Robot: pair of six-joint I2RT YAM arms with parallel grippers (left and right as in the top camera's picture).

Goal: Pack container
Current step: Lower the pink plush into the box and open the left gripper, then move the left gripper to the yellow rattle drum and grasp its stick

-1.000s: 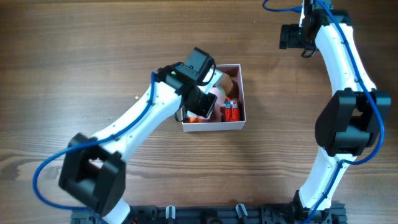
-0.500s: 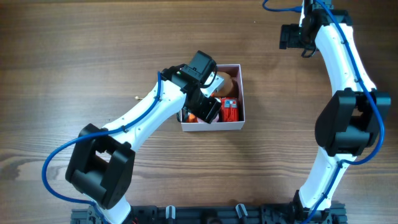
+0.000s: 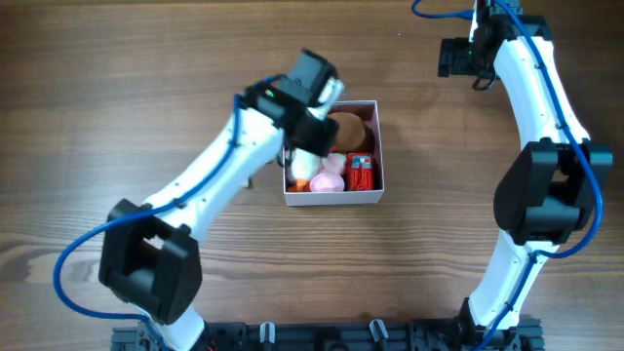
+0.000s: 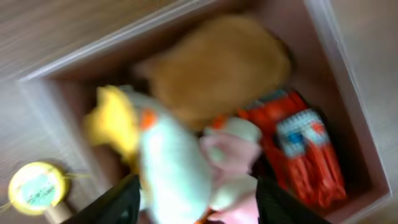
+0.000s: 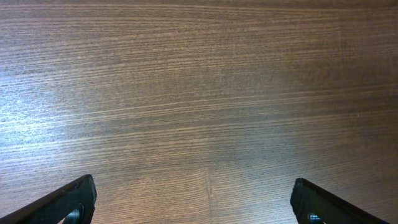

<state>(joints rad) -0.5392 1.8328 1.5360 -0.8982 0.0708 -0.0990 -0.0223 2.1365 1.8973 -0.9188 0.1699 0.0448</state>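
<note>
The left gripper lowers past the container's side next onto the yellow object's pale handle (image 3: 247, 182) (image 4: 58, 213), which lies below it and to its left in the overhead view.
The container (image 3: 336, 200), a shallow white-walled box with a pink inside, sits mid-table. In it lie a brown toy (image 3: 348, 128), a pink toy (image 3: 331, 175), a red toy (image 3: 363, 174) and a white toy (image 3: 307, 164). My left gripper (image 3: 310, 132) hovers over the container's upper left corner. In the blurred left wrist view, the container (image 4: 93, 50) holds the brown toy (image 4: 217, 68), red toy (image 4: 305, 149), pink toy (image 4: 230, 155) and white toy with yellow parts (image 4: 171, 168). The left gripper (image 4: 199, 208) stands open above the white toy. My right gripper (image 3: 456, 57) is open over bare wood, (image 5: 193, 205) in its own view.
A small round yellow object (image 4: 34, 186) lies on the table just outside the container's left wall. The right arm (image 3: 546, 185) stands along the right side. Wooden tabletop (image 3: 117, 78) surrounds the container.
The left gripper went from shut to open, leaving the pink toy in the container, and drew up and toward the back. The right arm has not moved.
</note>
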